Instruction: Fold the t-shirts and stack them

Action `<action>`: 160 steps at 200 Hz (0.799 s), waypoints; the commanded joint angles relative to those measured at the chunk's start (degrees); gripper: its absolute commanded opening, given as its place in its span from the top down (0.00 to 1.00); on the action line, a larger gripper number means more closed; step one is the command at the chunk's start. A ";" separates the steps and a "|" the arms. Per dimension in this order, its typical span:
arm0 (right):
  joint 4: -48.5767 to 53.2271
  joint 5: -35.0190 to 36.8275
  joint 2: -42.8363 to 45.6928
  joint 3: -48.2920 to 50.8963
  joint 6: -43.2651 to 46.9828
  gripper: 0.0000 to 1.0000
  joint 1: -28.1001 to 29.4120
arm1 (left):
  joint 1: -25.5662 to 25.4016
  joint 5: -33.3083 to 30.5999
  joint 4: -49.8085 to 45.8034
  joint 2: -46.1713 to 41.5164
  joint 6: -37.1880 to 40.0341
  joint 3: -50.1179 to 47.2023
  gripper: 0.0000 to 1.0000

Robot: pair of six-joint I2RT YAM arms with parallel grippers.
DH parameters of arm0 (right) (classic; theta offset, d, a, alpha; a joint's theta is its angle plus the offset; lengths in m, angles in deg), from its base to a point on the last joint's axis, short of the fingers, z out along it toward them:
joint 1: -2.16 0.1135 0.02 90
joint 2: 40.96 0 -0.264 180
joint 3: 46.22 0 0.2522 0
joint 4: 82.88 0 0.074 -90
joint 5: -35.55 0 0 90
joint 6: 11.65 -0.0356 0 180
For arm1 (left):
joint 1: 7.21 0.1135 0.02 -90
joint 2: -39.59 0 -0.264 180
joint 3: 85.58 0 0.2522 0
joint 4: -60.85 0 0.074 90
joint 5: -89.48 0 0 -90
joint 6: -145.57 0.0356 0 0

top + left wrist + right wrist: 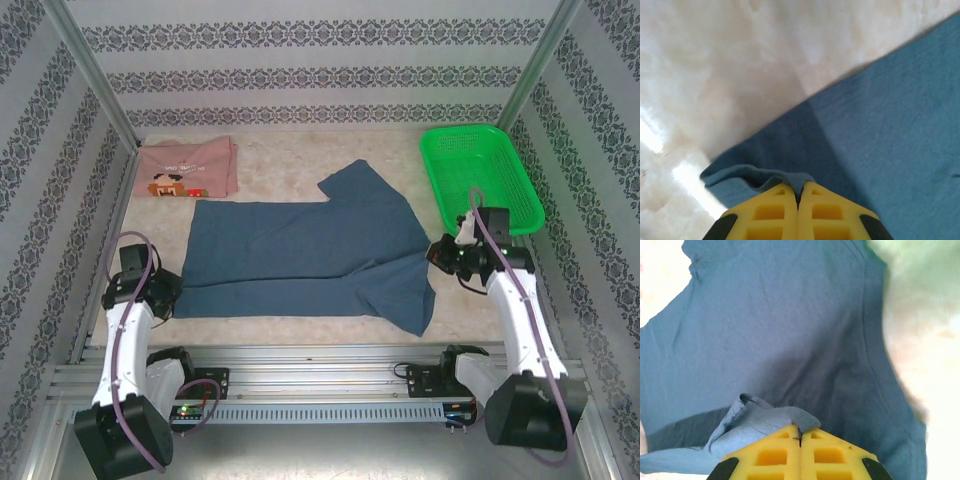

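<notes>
Next, the left gripper moves outward along the shirt's bottom hem [190, 258] [840, 92] and releases the pinched cloth there, because the shirt's folded part covers only its near part.
The slate-blue t-shirt [300, 250] lies spread across the middle of the table, one sleeve pointing to the back right. My left gripper [172, 290] is shut on the blue shirt's near left corner, the cloth pinched between the yellow fingers [775, 210]. My right gripper [432, 255] is shut on the shirt's right edge, where a fold of blue cloth [770, 417] bunches at the fingertips. The pink t-shirt [187, 167] with the pixel-art face lies folded at the back left corner.
A green mesh basket [480, 175] stands at the back right, just behind the right arm. Patterned walls close in the table on three sides. Bare pale tabletop [300, 325] runs along the near edge.
</notes>
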 commanded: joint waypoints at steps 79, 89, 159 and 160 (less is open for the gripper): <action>-3.30 7.47 -14.69 -11.06 16.12 1.00 3.05 | -0.57 7.32 14.20 20.66 10.96 5.53 1.00; -2.89 7.82 -14.73 -11.26 16.68 1.00 3.17 | -0.66 7.52 14.31 21.98 12.03 5.99 1.00; -0.64 9.37 -9.62 -8.67 17.16 1.00 3.21 | -2.14 8.83 12.78 25.12 16.24 10.38 1.00; -0.60 9.37 -9.61 -8.66 17.12 1.00 3.18 | -2.24 8.88 12.81 25.28 16.27 10.42 1.00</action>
